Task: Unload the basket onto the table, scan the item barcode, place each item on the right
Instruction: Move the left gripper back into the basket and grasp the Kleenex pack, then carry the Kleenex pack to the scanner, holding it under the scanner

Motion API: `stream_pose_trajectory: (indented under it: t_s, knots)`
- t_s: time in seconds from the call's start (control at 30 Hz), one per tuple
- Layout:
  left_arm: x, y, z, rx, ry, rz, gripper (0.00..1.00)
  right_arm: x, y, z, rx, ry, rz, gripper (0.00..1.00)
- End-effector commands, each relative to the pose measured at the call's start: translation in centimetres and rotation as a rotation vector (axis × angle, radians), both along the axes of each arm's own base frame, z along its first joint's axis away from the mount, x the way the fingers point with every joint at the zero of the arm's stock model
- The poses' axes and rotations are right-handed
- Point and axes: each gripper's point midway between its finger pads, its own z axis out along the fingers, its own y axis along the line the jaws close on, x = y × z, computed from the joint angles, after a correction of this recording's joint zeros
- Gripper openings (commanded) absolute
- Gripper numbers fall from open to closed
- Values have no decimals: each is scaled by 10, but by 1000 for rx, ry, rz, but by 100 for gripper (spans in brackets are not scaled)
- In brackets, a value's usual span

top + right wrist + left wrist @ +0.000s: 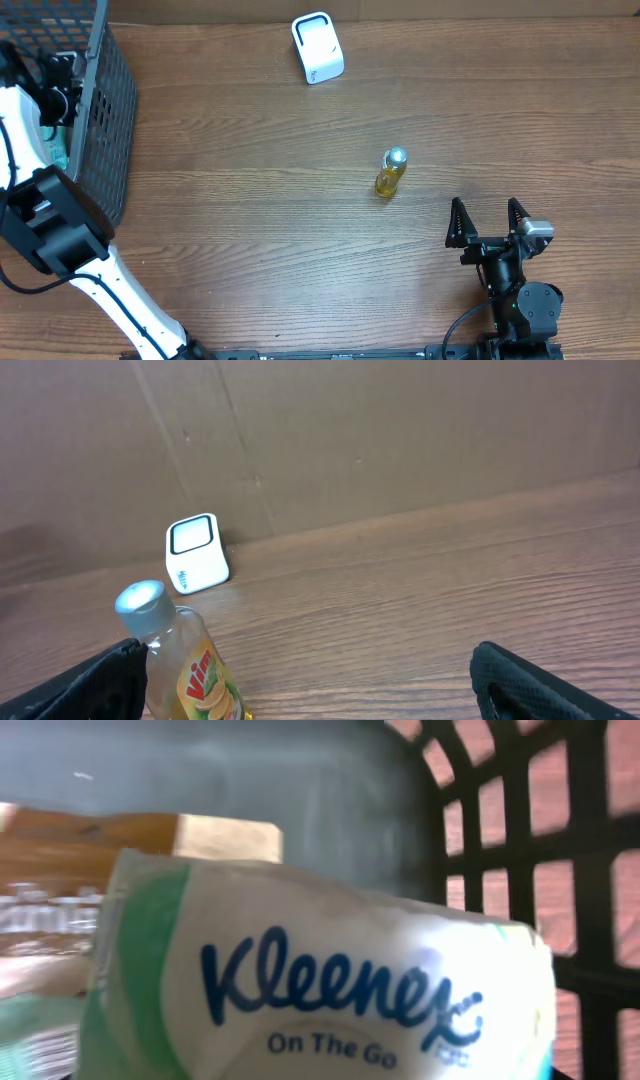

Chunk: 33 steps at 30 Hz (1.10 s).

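Note:
My left gripper will next lift the pack over the basket's side, then lower and release it on the bare tabletop (332,193) beside the Vim bottle.
A white and green Kleenex tissue pack (320,980) fills the left wrist view, very close to the camera, inside the dark mesh basket (105,110). My left gripper (58,88) reaches down into that basket; its fingers are hidden in both views, so I cannot see whether they touch the pack. The white barcode scanner (317,47) stands at the far edge of the table, also seen as the scanner (197,553) against the cardboard wall. My right gripper (488,222) rests near the front right, open and empty (320,695).
A yellow Vim bottle (391,172) with a silver cap stands upright mid-table, just left of my right gripper's left finger (100,685). Inside the basket, a brown box (140,835) lies behind the pack, and the basket wall (520,850) is at right.

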Motion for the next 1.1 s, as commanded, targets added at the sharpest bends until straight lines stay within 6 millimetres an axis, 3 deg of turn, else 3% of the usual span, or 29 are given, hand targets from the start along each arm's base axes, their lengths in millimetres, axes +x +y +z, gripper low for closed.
stream_pose_trajectory:
  t_s: [0.0,0.17,0.33,0.43,0.53,0.63,0.73,0.87,0.9,1.07]
  knots:
    - [11,14,90,86,-155,94,55,0,-1,-2,-4,-4,-3,100]
    - [2,19,188,168,-317,188,50,0,-1,-2,-4,-4,-3,100]
    - [-21,-1,296,178,-542,247,49,0,-1,-2,-4,-4,-3,100]
    - [-36,-26,337,162,-627,220,47,0,-1,-2,-4,-4,-3,100]
    - [-53,-56,361,115,-661,206,45,0,-1,-2,-4,-4,-3,100]
    - [-68,-94,365,39,-631,176,44,0,-1,-2,-4,-4,-3,100]
    - [-83,-139,348,-39,-525,128,42,0,-1,-2,-4,-4,-3,100]
    - [-98,-204,309,-101,-323,11,41,0,-1,-2,-4,-4,-3,100]
    - [-99,-230,290,-106,-246,-38,41,0,-1,-2,-4,-4,-3,100]
    - [-96,-288,236,-51,-67,-93,41,0,-1,-2,-4,-4,-3,100]
